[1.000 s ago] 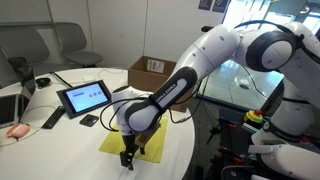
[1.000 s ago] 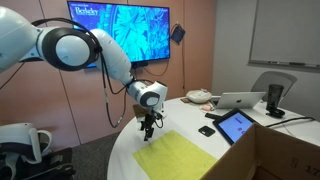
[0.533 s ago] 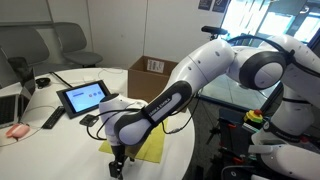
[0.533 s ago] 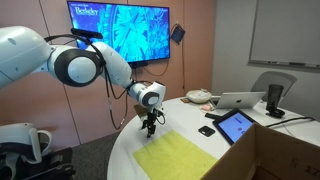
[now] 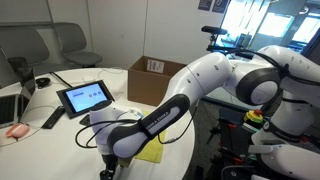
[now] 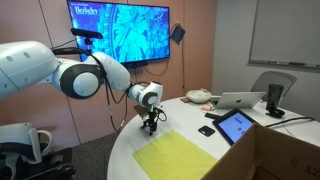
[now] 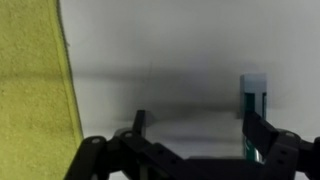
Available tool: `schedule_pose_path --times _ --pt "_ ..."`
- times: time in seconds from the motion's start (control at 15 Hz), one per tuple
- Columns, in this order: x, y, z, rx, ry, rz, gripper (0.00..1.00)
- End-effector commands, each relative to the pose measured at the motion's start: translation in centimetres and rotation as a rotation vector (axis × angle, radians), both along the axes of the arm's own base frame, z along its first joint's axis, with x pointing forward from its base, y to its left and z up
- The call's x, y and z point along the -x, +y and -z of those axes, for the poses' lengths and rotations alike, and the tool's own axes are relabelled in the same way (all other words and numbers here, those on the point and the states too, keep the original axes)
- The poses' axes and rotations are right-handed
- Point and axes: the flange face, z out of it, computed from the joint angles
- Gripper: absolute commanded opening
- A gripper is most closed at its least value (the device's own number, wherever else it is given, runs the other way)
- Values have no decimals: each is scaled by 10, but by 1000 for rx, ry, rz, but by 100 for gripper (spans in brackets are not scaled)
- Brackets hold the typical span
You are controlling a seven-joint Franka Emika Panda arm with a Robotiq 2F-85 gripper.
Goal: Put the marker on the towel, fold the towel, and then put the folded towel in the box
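My gripper shifts away from the towel, rightward in the wrist view, over the green marker [image 7: 253, 109] next, because one finger overlaps it instead of straddling.
The yellow-green towel [image 5: 150, 150] lies flat on the white round table, and shows in both exterior views [image 6: 175, 157] and at the left of the wrist view [image 7: 35, 80]. A green marker with a white cap [image 7: 254, 105] lies on the bare table, below one finger of my gripper [image 7: 195, 135]. The gripper is open and low over the table near its edge, beside the towel [image 5: 108, 166] [image 6: 152, 123]. The brown cardboard box [image 5: 155, 73] stands open at the far side of the table, and is cut off in an exterior view [image 6: 272, 155].
A black-framed tablet [image 5: 85, 97] [image 6: 237, 125] stands near the table's middle. A phone [image 6: 207, 131], a laptop [image 6: 243, 100] and small items lie beyond it. Chairs stand behind the table. The table edge is close to the gripper.
The arm has swung away from over the towel toward the table's edge and come lower. The towel has not moved.
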Motion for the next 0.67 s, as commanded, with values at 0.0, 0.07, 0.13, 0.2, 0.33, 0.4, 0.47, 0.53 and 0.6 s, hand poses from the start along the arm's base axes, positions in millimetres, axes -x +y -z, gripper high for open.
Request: schedule_pose_path --times 0.0,0.07,0.13,0.2,0.33,0.4,0.47,0.53,0.6 --pt "-18 6 -16 -31 -30 -27 100" --pt "-19 7 -19 -42 -33 -37 100" --pt "-20 9 -20 -45 -36 -46 100" --pt "-19 13 -19 -40 -39 -56 100" --pt "-17 17 -17 -47 -32 -75 100" --pt "-16 20 -15 -48 -33 -83 100" --pt "-12 27 -13 -48 -31 -90 100" --pt "-10 29 -9 -49 -31 -95 100" --pt "-6 34 -4 -49 -31 -102 100"
